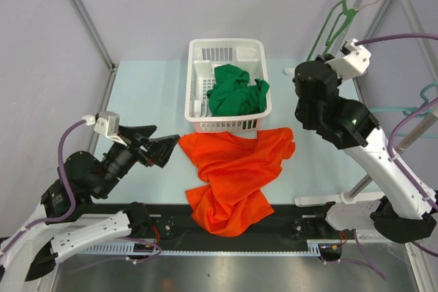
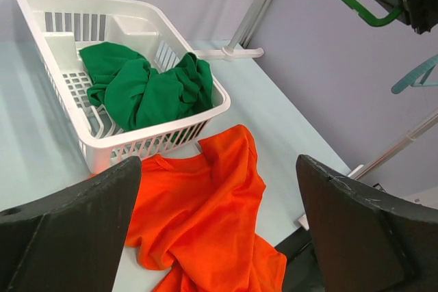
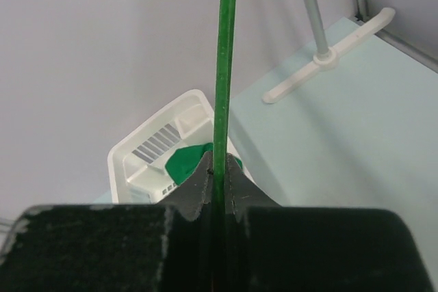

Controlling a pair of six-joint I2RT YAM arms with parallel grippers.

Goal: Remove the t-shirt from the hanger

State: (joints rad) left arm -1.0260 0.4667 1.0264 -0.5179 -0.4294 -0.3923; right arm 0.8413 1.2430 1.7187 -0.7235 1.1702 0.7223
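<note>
My right gripper will carry the shirtless hanger right in the top view to the rack's upper pole, hook it there and release.
The orange t-shirt lies crumpled on the table in front of the basket, with no hanger in it; the left wrist view shows it below the fingers. The bare green hanger is up in the air at the back right. My right gripper is shut on its thin green bar, which runs straight up between the closed jaws. My left gripper hovers wide open just left of the shirt's collar edge, with nothing between its fingers.
A white basket holding a green garment stands behind the shirt. A metal rack with slanted poles and a teal hanger fills the right side; its white foot rests on the table.
</note>
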